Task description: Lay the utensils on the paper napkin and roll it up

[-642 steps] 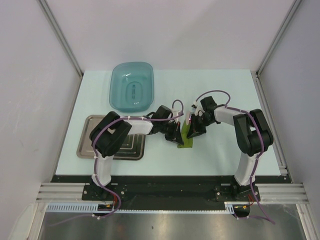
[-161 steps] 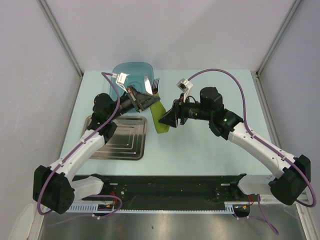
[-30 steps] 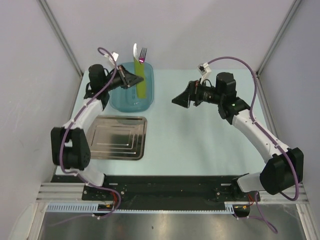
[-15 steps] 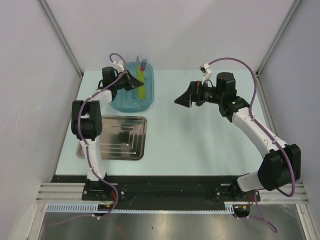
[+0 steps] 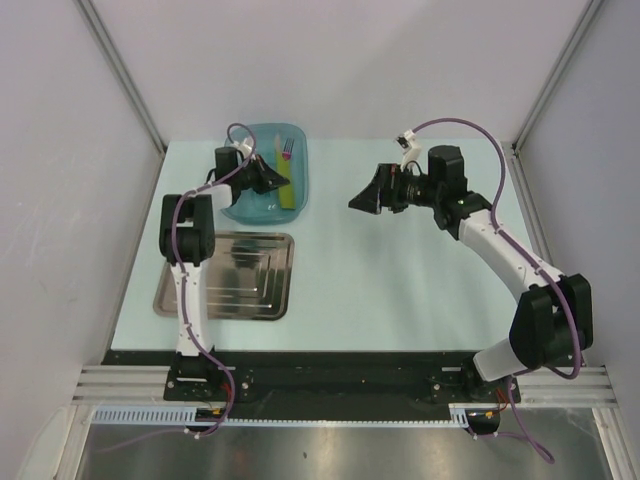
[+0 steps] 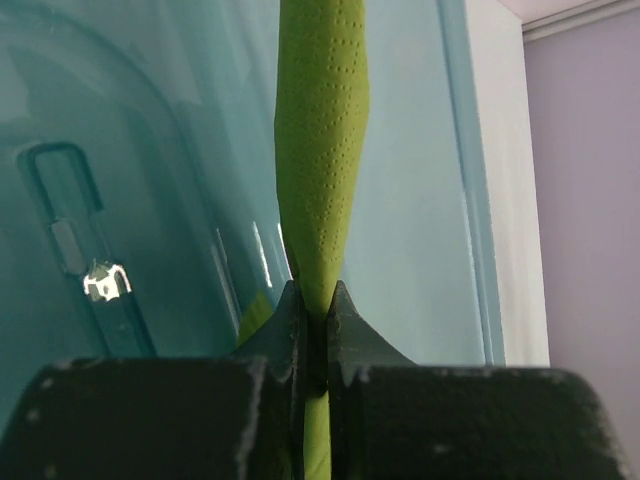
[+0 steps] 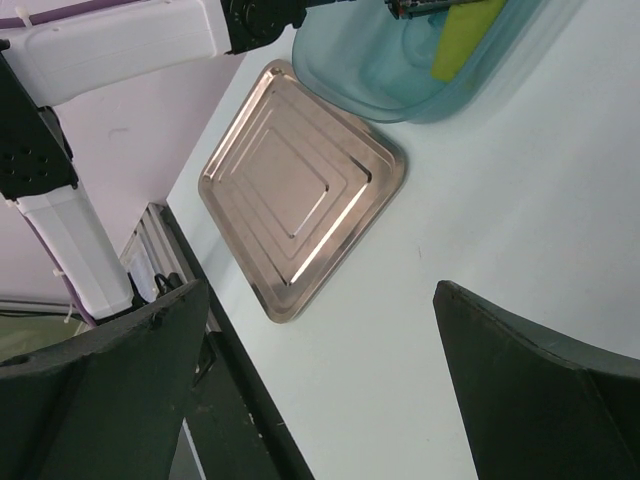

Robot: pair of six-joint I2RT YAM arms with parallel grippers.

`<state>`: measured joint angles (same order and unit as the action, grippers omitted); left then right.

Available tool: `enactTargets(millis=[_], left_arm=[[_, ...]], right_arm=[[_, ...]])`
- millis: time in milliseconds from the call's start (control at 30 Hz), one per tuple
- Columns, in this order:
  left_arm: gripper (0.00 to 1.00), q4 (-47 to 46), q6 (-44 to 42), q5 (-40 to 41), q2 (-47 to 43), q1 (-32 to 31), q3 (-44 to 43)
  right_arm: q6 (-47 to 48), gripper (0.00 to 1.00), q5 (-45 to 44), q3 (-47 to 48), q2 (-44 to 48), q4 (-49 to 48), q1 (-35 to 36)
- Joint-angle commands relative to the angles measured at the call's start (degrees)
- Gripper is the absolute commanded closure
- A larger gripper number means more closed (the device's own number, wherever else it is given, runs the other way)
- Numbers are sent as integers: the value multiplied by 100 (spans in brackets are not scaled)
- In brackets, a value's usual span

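Note:
The roll's side goes down into the teal basin with my left gripper next, and my left gripper lets go of it there.
The paper napkin (image 5: 286, 188) is rolled into a slim olive-green tube and lies tilted inside the teal basin (image 5: 240, 207). Purple-handled utensils (image 5: 288, 148) poke out of its far end. My left gripper (image 5: 266, 178) is shut on the roll's side, over the basin. In the left wrist view the dotted green napkin (image 6: 322, 150) rises from between the pinched fingers (image 6: 352, 335). My right gripper (image 5: 362, 198) hangs open over the mid table, nothing between its fingers (image 7: 110, 380). Its wrist view catches the napkin (image 7: 465, 35) in the basin (image 7: 400, 70).
A steel tray (image 5: 226, 276) lies on the table's left front, below the basin; the right wrist view shows the tray (image 7: 300, 185) near the table edge. The left arm's white link (image 7: 110, 50) stretches above it. White walls enclose the table.
The left gripper has carried the napkin roll from the middle of the table into the basin. The right arm has risen and opened its gripper.

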<state>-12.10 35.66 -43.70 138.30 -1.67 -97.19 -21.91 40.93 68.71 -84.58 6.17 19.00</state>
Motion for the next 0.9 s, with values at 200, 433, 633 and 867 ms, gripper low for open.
enactTargets(millis=[200, 433, 633, 867], left_arm=[[98, 937, 3, 203, 408, 35, -1021], [96, 1587, -182, 441, 470, 35, -1232], [98, 2036, -313, 354, 549, 35, -1408], [100, 2624, -674, 301, 540, 35, -1566]], right_arm=[[-173, 0, 73, 187, -208, -204, -28], [-173, 0, 73, 205, -217, -152, -28], [-156, 0, 82, 213, -261, -143, -37], [-217, 0, 126, 231, -331, -187, -20]])
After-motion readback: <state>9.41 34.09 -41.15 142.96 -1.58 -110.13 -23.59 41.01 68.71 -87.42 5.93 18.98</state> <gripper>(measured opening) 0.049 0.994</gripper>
